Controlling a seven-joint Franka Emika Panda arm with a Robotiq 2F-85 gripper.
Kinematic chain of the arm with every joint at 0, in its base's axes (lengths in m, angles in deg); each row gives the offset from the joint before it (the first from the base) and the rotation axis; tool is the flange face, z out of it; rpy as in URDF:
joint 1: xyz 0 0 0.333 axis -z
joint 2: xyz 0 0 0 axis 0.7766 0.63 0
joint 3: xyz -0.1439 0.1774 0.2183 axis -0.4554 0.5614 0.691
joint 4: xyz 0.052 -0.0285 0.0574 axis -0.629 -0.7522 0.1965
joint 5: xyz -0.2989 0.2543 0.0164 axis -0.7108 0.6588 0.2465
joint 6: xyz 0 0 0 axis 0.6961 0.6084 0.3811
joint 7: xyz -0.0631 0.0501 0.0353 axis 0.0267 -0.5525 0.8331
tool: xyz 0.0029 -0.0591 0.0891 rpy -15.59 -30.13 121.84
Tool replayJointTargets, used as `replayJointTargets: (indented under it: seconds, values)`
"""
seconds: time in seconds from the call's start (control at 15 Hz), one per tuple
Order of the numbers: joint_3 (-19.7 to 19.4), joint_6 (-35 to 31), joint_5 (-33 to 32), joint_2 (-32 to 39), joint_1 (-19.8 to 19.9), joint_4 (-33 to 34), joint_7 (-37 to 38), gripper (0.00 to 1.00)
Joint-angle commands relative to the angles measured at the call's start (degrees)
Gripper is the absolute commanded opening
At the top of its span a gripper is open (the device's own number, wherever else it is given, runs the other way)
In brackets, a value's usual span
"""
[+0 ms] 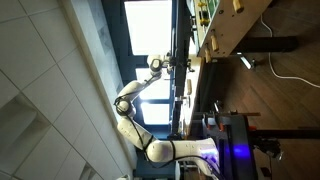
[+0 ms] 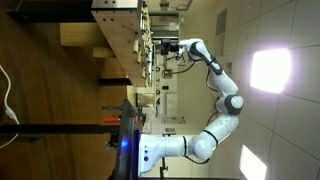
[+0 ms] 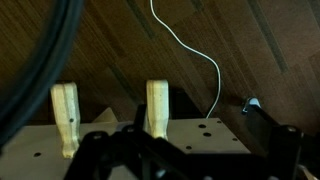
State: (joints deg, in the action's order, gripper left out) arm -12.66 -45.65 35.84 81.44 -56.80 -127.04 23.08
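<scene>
The outer end of the wooden foosball handle nearer the cable sticks out clear of the board. My gripper should next go down and a little to the left in the wrist view, onto that handle.
My gripper (image 3: 128,162) is a dark blurred shape at the bottom of the wrist view, and its fingers are wide open. Just beyond it, two light wooden foosball handles stick out from the table's side, a pale wooden board with small holes (image 3: 200,135). In both exterior views, which are turned sideways, the white arm reaches out with the gripper (image 1: 176,64) (image 2: 160,47) close to a wooden foosball table (image 1: 225,40) (image 2: 115,20). A wooden handle shows between the fingers, just beyond them.
A thin white cable (image 3: 205,60) runs across the brown wood-grain floor behind the board. A metal fitting (image 3: 268,130) lies on the floor beyond the board's right edge. The robot's base (image 1: 185,152) sits on a dark stand with a blue light (image 2: 127,142).
</scene>
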Motion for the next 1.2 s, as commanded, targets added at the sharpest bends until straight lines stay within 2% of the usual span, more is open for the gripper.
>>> replayJointTargets:
  seconds: [0.0,0.67,1.13]
  values:
    - [0.1,2.1,-0.4,3.8,0.6,5.9,-2.7,1.00]
    - [-0.3,3.2,-1.5,14.5,1.3,16.7,-6.5,1.00]
    - [-0.3,4.4,-2.6,19.6,1.5,21.6,-7.6,1.00]
